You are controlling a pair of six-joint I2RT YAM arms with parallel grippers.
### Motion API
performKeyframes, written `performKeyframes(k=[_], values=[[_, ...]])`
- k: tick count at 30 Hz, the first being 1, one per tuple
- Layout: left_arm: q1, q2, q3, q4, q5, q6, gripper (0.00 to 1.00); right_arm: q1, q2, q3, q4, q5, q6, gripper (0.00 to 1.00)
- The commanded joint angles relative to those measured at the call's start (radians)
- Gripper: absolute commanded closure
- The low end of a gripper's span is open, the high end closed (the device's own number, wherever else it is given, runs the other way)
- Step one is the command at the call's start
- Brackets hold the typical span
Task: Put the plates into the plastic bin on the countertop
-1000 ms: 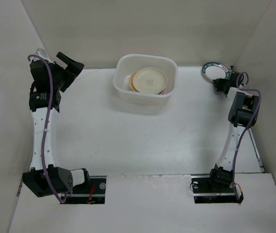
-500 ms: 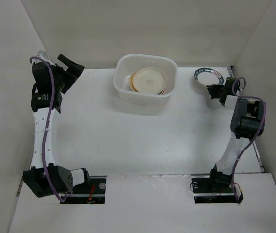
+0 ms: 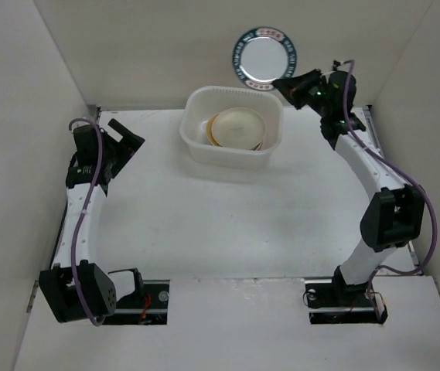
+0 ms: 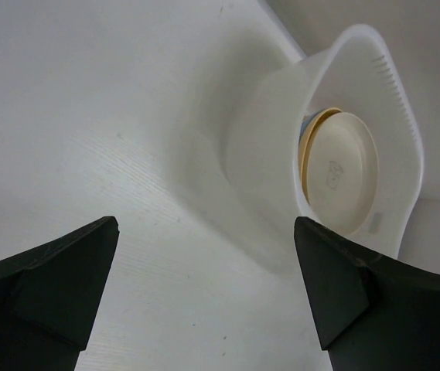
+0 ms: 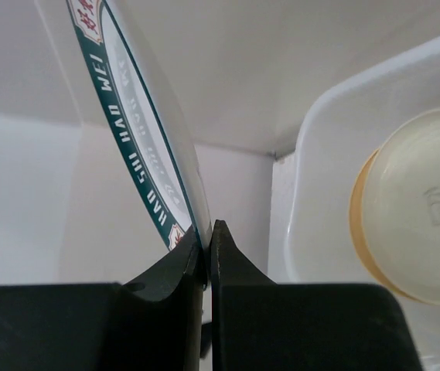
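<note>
I should bring my right gripper back and down, over the bin's cream plate.
My right gripper (image 3: 286, 83) is shut on the rim of a white plate with a dark teal patterned rim (image 3: 264, 56), held up in the air behind the plastic bin (image 3: 231, 152). In the right wrist view the plate (image 5: 138, 139) stands on edge, pinched between my fingers (image 5: 235, 270), with the bin (image 5: 320, 139) to its right. The bin holds a stack of plates, a cream one (image 3: 237, 126) on top over a yellow-orange one. My left gripper (image 3: 127, 139) is open and empty, high above the countertop (image 3: 204, 216) left of the bin (image 4: 277, 154).
White walls enclose the countertop on the left, back and right. The arm bases sit at the near edge.
My right gripper has lifted the teal-rimmed plate from the back right corner and carried it up and left, to behind the bin. My left arm has moved down and right toward the countertop.
</note>
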State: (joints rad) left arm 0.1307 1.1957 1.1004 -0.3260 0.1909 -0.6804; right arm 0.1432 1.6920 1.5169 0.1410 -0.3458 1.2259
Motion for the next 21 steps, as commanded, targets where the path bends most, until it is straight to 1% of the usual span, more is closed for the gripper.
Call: performKeyframes(k=[1, 3, 6, 12, 17, 18, 19, 20, 21], values=[[0.002, -0.080, -0.040, 0.021, -0.028, -0.002, 0.00, 0.097, 0.083, 0.089, -0.185, -0.033, -0.175, 1.00], [0.010, -0.102, -0.062, 0.001, -0.028, 0.001, 0.00, 0.138, 0.130, 0.112, -0.260, 0.002, -0.229, 1.00], [0.014, -0.136, -0.099, -0.015, -0.037, 0.002, 0.00, 0.180, 0.176, 0.114, -0.314, 0.056, -0.288, 1.00], [0.022, -0.166, -0.146, -0.024, -0.039, 0.005, 0.00, 0.193, 0.225, 0.065, -0.328, 0.113, -0.338, 1.00], [0.025, -0.170, -0.149, -0.024, -0.038, 0.012, 0.00, 0.197, 0.215, 0.020, -0.325, 0.171, -0.365, 0.98], [0.027, -0.165, -0.149, -0.024, -0.036, 0.012, 0.00, 0.198, 0.213, 0.019, -0.328, 0.174, -0.370, 0.93], [0.027, -0.160, -0.149, -0.024, -0.034, 0.012, 0.00, 0.198, 0.207, 0.017, -0.328, 0.177, -0.374, 0.86], [0.027, -0.157, -0.148, -0.024, -0.034, 0.012, 0.00, 0.198, 0.199, 0.012, -0.330, 0.179, -0.381, 0.81], [0.025, -0.153, -0.148, -0.021, -0.036, 0.012, 0.00, 0.198, 0.189, 0.009, -0.331, 0.188, -0.388, 0.74]])
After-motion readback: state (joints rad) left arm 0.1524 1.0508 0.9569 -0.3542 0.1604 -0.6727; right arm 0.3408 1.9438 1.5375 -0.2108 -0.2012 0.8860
